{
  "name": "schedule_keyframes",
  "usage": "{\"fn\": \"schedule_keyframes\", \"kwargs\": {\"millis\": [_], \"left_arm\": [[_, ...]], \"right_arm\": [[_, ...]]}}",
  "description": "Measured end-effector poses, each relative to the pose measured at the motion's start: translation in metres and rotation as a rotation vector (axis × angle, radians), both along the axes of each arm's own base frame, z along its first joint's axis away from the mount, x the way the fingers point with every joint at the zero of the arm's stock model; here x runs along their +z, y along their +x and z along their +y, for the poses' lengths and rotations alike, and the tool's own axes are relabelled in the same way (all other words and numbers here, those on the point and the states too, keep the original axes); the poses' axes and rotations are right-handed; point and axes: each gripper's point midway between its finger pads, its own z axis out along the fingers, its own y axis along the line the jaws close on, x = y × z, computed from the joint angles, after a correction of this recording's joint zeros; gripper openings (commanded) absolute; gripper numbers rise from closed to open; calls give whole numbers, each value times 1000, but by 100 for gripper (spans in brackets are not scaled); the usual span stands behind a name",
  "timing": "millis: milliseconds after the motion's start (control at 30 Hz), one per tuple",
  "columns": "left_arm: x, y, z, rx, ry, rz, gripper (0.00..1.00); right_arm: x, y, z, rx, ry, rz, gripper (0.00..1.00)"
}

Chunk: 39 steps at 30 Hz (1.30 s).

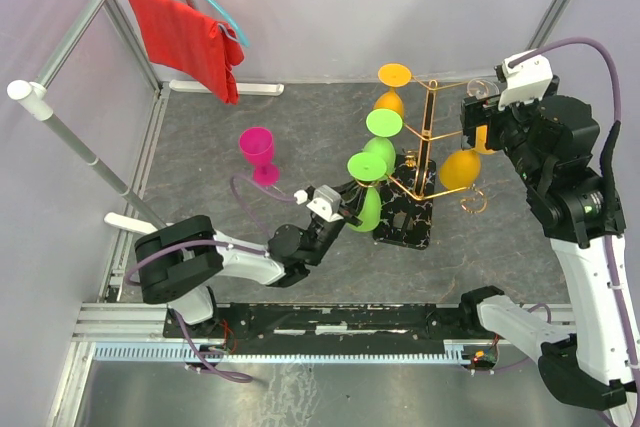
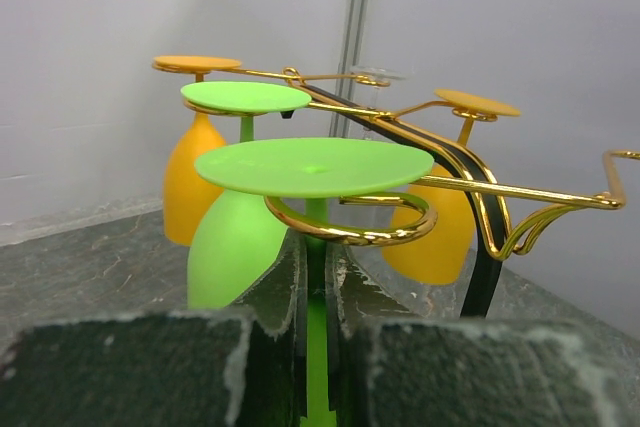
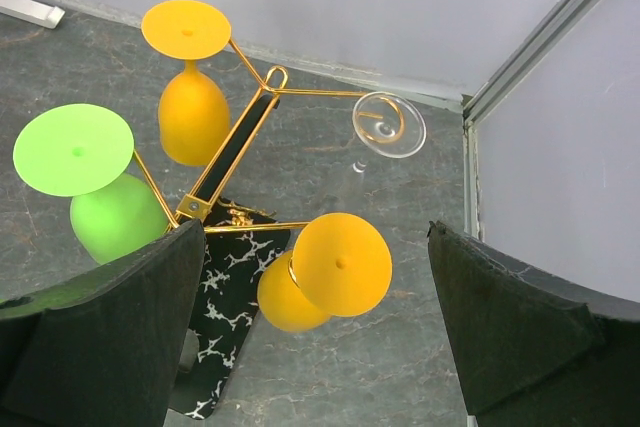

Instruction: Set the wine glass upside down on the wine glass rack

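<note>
The green foot already sits over the curled gold arm, so my left gripper will next ease back, away from the central post, then release the stem.
The wine glass rack [image 1: 428,137] is gold wire with a central post on a black white-veined base [image 1: 405,219]. My left gripper [image 1: 350,203] is shut on the stem of an upside-down green wine glass [image 1: 366,197]. In the left wrist view its fingers [image 2: 285,287] clamp the green stem [image 2: 317,367]. The glass's foot [image 2: 315,167] rests just above a curled gold arm [image 2: 350,234]. My right gripper [image 1: 478,119] is open and empty above the rack's right side. In the right wrist view [image 3: 316,232] it is over a hanging orange glass [image 3: 340,265].
Another green glass [image 1: 383,127], two orange glasses [image 1: 395,87] [image 1: 460,169] and a clear glass [image 3: 390,125] hang on the rack. A pink glass [image 1: 258,152] stands upright on the table to the left. A red cloth [image 1: 185,37] hangs on a hanger at back left.
</note>
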Motion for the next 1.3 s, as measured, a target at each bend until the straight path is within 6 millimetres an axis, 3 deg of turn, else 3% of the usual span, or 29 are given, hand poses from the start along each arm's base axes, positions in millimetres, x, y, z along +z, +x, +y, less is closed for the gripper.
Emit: {"fn": "schedule_keyframes", "kwargs": {"millis": [367,667,733,867,1000,1133,1300], "left_arm": [[2,-12,21,-14,26,-34,3],[6,-33,6,-138,83,-135,6],[6,-35,2,-162,95,-151,14],[5,-35,-7,-180,105,-162,44],[2,-38,-12,-200,115,-166,58],[-7,-34,-5,-173,127,-142,65],[-28,-31,17,-119,160,-91,70]], "right_arm": [[-4,1,1,1,-1,7,100],[-8,4,2,2,-1,17,100],[-9,5,2,3,-2,21,100],[-10,5,3,7,-1,24,100],[-10,5,3,8,-1,24,100],[-10,5,5,18,1,25,100],[-13,8,12,48,16,37,100]]}}
